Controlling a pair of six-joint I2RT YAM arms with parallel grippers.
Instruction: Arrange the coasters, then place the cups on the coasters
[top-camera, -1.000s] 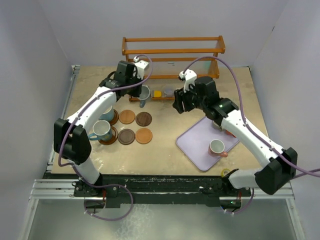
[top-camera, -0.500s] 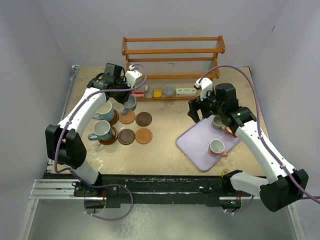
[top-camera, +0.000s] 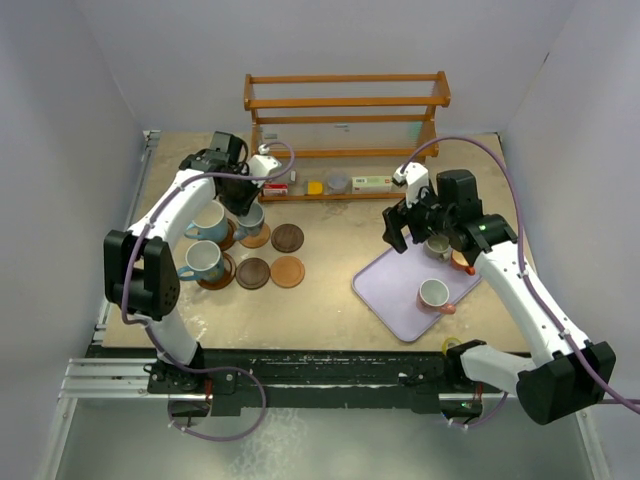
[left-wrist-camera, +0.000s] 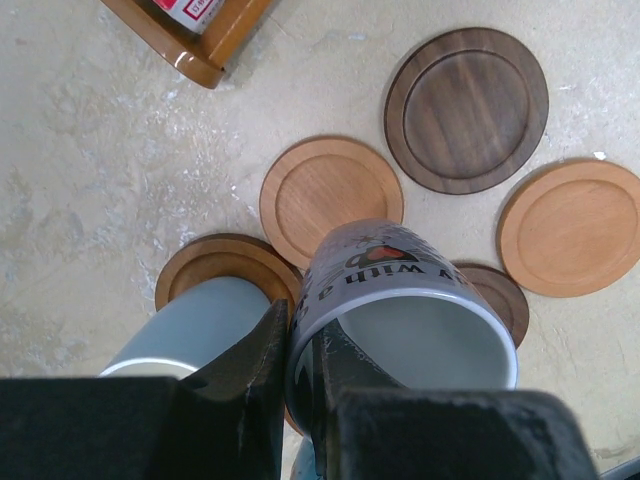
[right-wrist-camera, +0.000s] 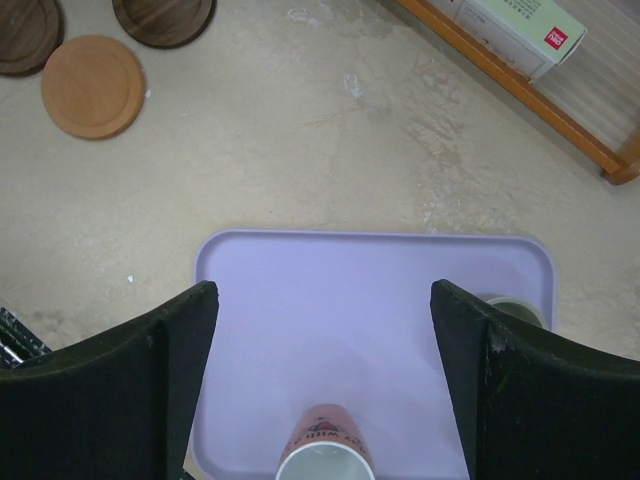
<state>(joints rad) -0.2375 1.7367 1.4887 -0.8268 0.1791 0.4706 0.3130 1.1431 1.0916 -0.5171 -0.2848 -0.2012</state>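
The light brown coaster (top-camera: 256, 238) is empty below the left gripper, so the robot needs to lower the grey printed cup until the cup's bottom rests on the coaster, then release the cup's rim.
My left gripper (left-wrist-camera: 290, 322) is shut on the rim of a grey printed cup (left-wrist-camera: 400, 290), one finger inside and one outside. The cup hangs tilted just above a light brown coaster (left-wrist-camera: 331, 195) (top-camera: 256, 238). Around it lie a dark coaster (left-wrist-camera: 467, 108), an orange-brown coaster (left-wrist-camera: 572, 228) and a half-hidden dark one (left-wrist-camera: 497, 290). Two light blue cups (top-camera: 210, 222) (top-camera: 205, 262) stand on larger coasters. My right gripper (right-wrist-camera: 325, 340) (top-camera: 400, 228) is open above the lavender tray (right-wrist-camera: 370, 280), with a brownish cup (right-wrist-camera: 325, 452) (top-camera: 433, 294) below it.
A wooden shelf rack (top-camera: 345, 100) stands at the back with small boxes (right-wrist-camera: 510, 25) and round items on its lowest level. A greenish-grey cup (top-camera: 437, 247) and an orange cup (top-camera: 461, 263) sit at the tray's far right corner, under the right arm.
My left arm has carried the grey cup from near the shelf, left and nearer, to above the light coaster. My right gripper has opened wider and moved right over the tray.
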